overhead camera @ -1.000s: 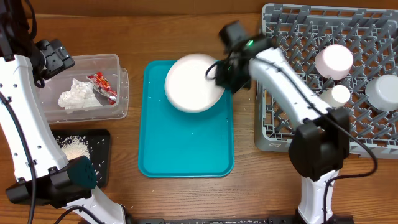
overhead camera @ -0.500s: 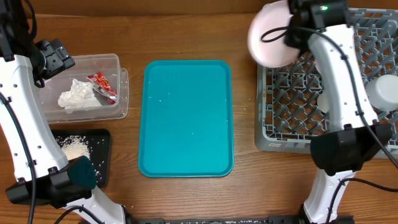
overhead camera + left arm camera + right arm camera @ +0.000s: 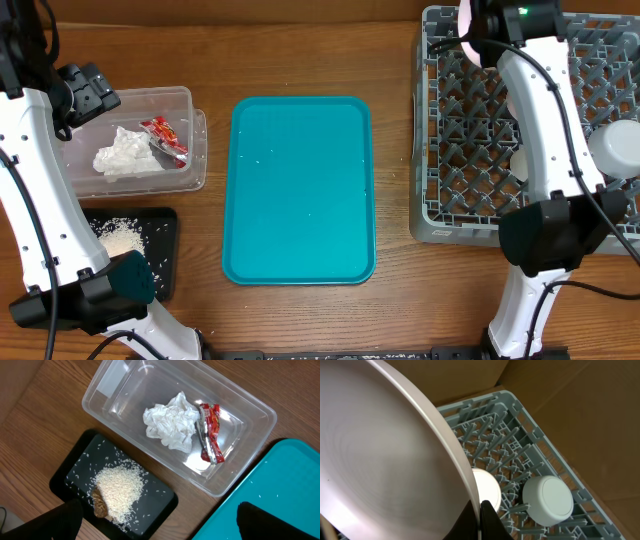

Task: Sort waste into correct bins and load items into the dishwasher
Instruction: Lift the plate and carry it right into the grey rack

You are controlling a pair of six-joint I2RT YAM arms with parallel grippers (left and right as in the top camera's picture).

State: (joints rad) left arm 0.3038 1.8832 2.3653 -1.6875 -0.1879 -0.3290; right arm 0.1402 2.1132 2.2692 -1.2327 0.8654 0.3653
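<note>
My right gripper lowers to the left in the overhead view and releases the plate there next, since the rack's far corner (image 3: 442, 56) by the teal tray is empty.
My right gripper (image 3: 480, 522) is shut on the rim of the round white plate (image 3: 385, 455) and holds it on edge above the far left part of the grey dish rack (image 3: 450, 150). From overhead only a sliver of the plate (image 3: 465, 25) shows beside the right gripper (image 3: 480, 30). A pale bowl (image 3: 547, 500) lies upside down in the rack (image 3: 510, 445), also seen overhead (image 3: 615, 150). My left gripper (image 3: 165, 527) is open and empty above the clear tub (image 3: 250, 405), which holds the napkin (image 3: 170, 427) and red wrapper (image 3: 210, 432).
The black tray (image 3: 75, 465) holds rice (image 3: 117, 490) and a brown scrap (image 3: 101, 505). The teal serving tray (image 3: 300, 190) lies mid-table with a few crumbs. A second white round piece (image 3: 487, 487) sits in the rack behind the plate. The right arm hides part of the rack.
My right gripper has carried the plate from the teal tray up and right to the rack's far left corner, turning it on edge. The left arm has not moved.
</note>
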